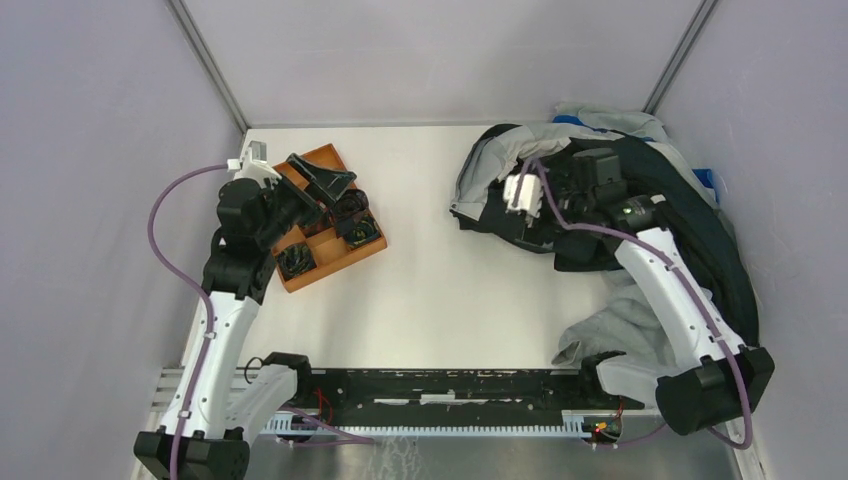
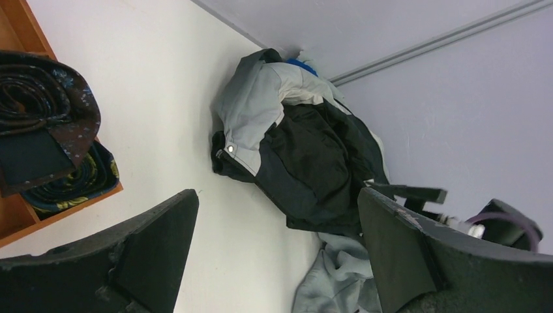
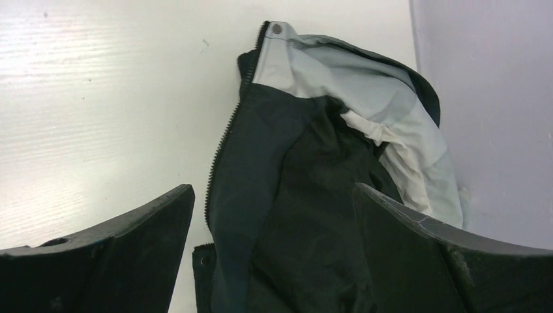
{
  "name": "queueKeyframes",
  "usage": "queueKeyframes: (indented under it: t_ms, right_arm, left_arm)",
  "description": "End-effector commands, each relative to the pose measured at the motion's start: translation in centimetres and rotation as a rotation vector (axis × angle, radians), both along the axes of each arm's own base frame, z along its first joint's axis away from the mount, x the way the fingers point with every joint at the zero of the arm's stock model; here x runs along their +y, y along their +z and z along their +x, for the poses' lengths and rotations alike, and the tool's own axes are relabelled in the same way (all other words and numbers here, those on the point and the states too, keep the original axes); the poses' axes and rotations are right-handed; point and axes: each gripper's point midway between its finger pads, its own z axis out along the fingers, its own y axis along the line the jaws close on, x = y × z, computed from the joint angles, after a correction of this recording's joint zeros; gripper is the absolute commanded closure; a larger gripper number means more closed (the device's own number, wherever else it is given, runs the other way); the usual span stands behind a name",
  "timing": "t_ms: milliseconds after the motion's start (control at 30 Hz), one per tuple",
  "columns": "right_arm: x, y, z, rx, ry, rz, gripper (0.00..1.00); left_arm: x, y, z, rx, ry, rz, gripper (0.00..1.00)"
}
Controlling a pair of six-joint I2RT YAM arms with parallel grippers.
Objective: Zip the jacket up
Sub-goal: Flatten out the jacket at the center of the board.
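The zipper's teeth lie exposed, so I need to move my right gripper down and to the left in the top view next, onto the dark zipper edge beside the jacket's light grey end.
The jacket (image 1: 660, 190) lies crumpled at the back right of the table, light grey at one end and dark charcoal elsewhere. Its open zipper edge (image 3: 218, 156) with a snap runs toward the collar in the right wrist view. The jacket also shows in the left wrist view (image 2: 306, 156). My right gripper (image 1: 555, 205) hovers over the jacket's dark front, jaws open with fabric below them, nothing held; the right wrist view shows it (image 3: 274, 215) the same way. My left gripper (image 1: 335, 195) is open and empty above the orange tray; it shows in its own wrist view (image 2: 277, 222).
An orange tray (image 1: 372, 246) with rolled dark ties stands at the back left. A plain light grey sweatshirt (image 1: 625, 325) lies beside the right arm. A bit of blue garment (image 1: 705, 178) shows by the right wall. Walls enclose the table on three sides.
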Motion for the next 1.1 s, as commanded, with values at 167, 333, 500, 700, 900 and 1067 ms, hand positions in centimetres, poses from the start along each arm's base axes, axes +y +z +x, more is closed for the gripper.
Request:
queueKeyframes:
  t_ms: [167,333,500,700,900,1067]
  right_arm:
    - [3.7,-8.0,-0.4,-0.029,0.037,-0.295,0.02]
    - [5.1,-10.0,2.3,-0.124,-0.123,-0.355,0.02]
    - [5.7,-12.2,5.4,-0.124,-0.305,-0.347,0.02]
    - [4.3,-15.3,7.5,-0.134,-0.452,-0.431,0.02]
    - [4.8,-13.0,8.6,-0.178,-0.481,-0.351,0.38]
    - [4.9,-7.6,10.5,-0.218,-0.500,-0.232,0.88]
  left_arm:
    - [-0.2,-1.3,0.8,0.084,0.046,-0.170,0.03]
    - [0.1,-2.9,0.7,0.137,0.082,-0.206,0.03]
    - [0.5,-4.4,0.5,0.193,0.125,-0.215,0.04]
    - [0.9,-5.1,0.4,0.212,0.153,-0.215,0.04]
    - [1.0,-5.6,0.3,0.222,0.158,-0.210,0.04]
    - [0.9,-5.5,0.4,0.210,0.146,-0.200,0.04]
